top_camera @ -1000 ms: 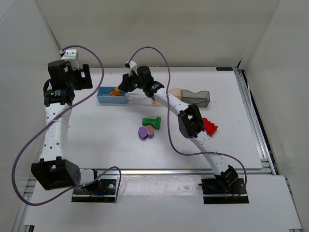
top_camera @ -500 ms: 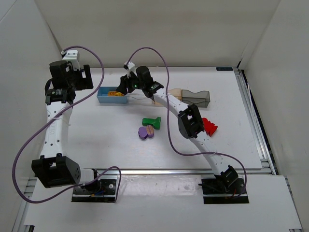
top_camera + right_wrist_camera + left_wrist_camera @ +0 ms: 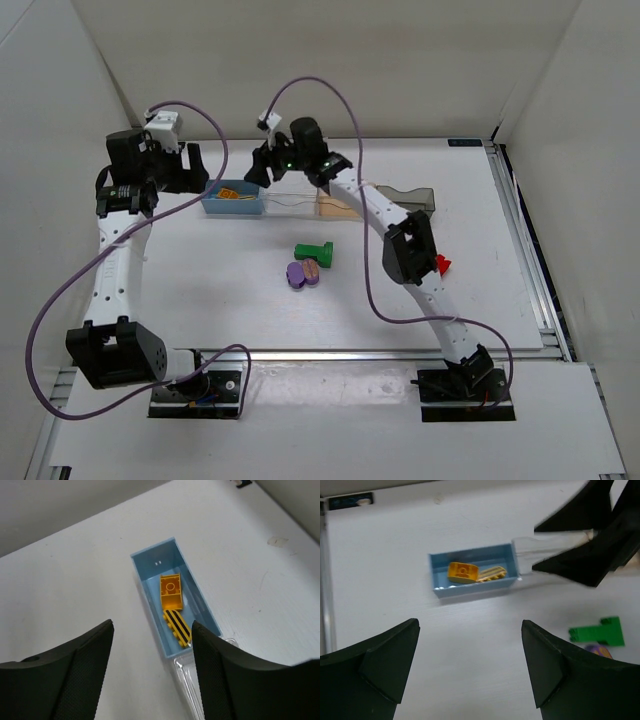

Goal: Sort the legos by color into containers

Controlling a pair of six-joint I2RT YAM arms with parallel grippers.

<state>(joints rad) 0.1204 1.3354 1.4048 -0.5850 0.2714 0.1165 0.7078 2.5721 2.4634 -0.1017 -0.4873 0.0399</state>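
The purple lego still lies in the middle of the table, so the left gripper will turn and move back and down to close around the lego's plain purple end (image 3: 296, 276) (image 3: 593, 649).
The blue container (image 3: 235, 208) at the back left holds the yellow lego (image 3: 232, 193), which shows as a plain yellow piece (image 3: 170, 591) and a black-striped piece (image 3: 178, 626). My right gripper (image 3: 152, 625) hangs open above that container (image 3: 146, 600) with nothing between its fingers. My left gripper (image 3: 470, 625) is open and empty over bare table in front of the box (image 3: 475, 587). The green lego (image 3: 314, 251) and the purple lego (image 3: 303, 273) lie mid-table. The red lego (image 3: 441, 264) is partly hidden behind the right arm.
A clear container (image 3: 200, 680) lies against the blue one's right end. The pale orange container (image 3: 335, 206) and the smoky grey container (image 3: 410, 198) follow along the back. White walls close in the table at the left, back and right.
My right gripper opened and let the yellow lego drop into the blue container, then lifted away. The left gripper shifted slightly right.
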